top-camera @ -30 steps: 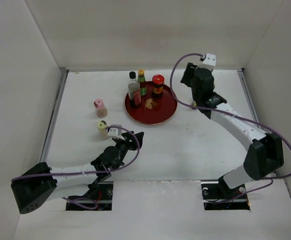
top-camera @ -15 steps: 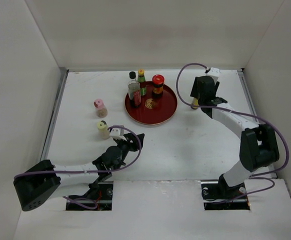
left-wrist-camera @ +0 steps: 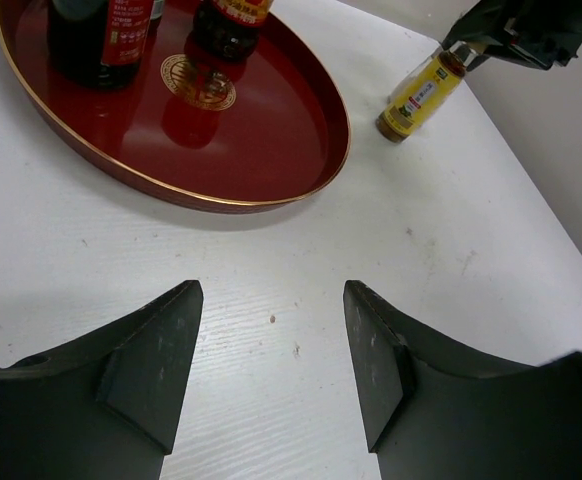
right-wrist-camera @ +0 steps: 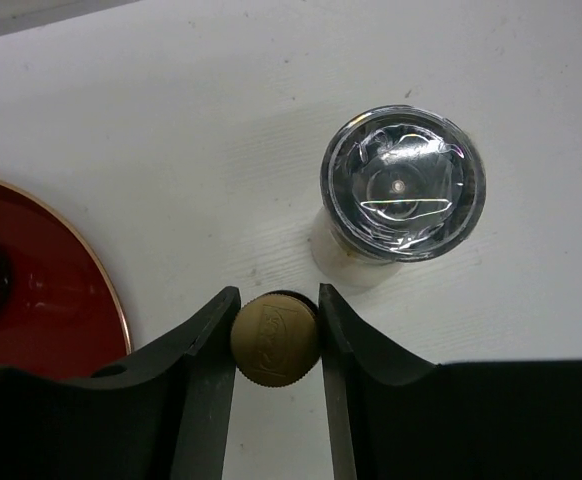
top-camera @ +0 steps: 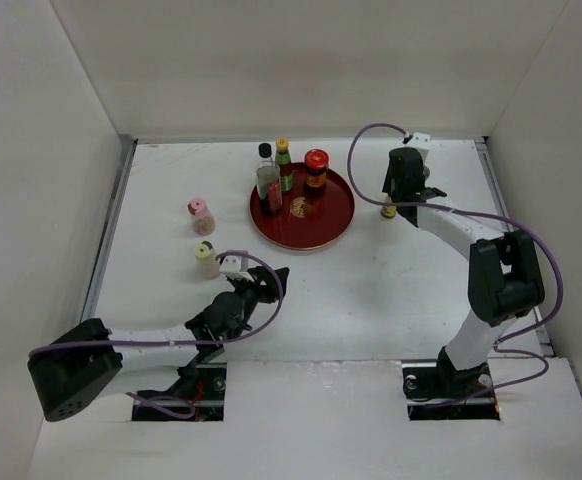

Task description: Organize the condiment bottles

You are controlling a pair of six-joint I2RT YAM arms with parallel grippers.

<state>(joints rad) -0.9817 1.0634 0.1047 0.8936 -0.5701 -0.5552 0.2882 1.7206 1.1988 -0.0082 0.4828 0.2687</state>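
Observation:
My right gripper will next lift the yellow bottle across, lower it and let go of it: Bare tray (right-wrist-camera: 46, 285) beside the red-lidded jar is to its left in the top view.
My right gripper (right-wrist-camera: 277, 296) is shut on the brown cap of the yellow bottle (right-wrist-camera: 276, 342), which stands upright on the table right of the round red tray (top-camera: 333, 222). The grey-lidded shaker (right-wrist-camera: 401, 190) stands just beyond it, touching or nearly so. In the top view the right gripper (top-camera: 399, 194) covers most of the yellow bottle (top-camera: 389, 211). The tall clear black-capped bottle (top-camera: 267, 182), the green yellow-capped bottle (top-camera: 284, 164) and the red-lidded jar (top-camera: 316, 171) stand on the tray. The pink-capped bottle (top-camera: 200, 215) and the cream bottle (top-camera: 206, 259) stand on the left. My left gripper (top-camera: 271, 281) is open and empty.
The left wrist view shows the tray's rim (left-wrist-camera: 271, 195), the yellow bottle (left-wrist-camera: 419, 97) and bare white table between my left fingers (left-wrist-camera: 161, 360). White walls enclose the table on the left, back and right.
My right gripper has swung and come down over the yellow bottle, and its fingers now clamp the cap. The left arm has hardly moved.

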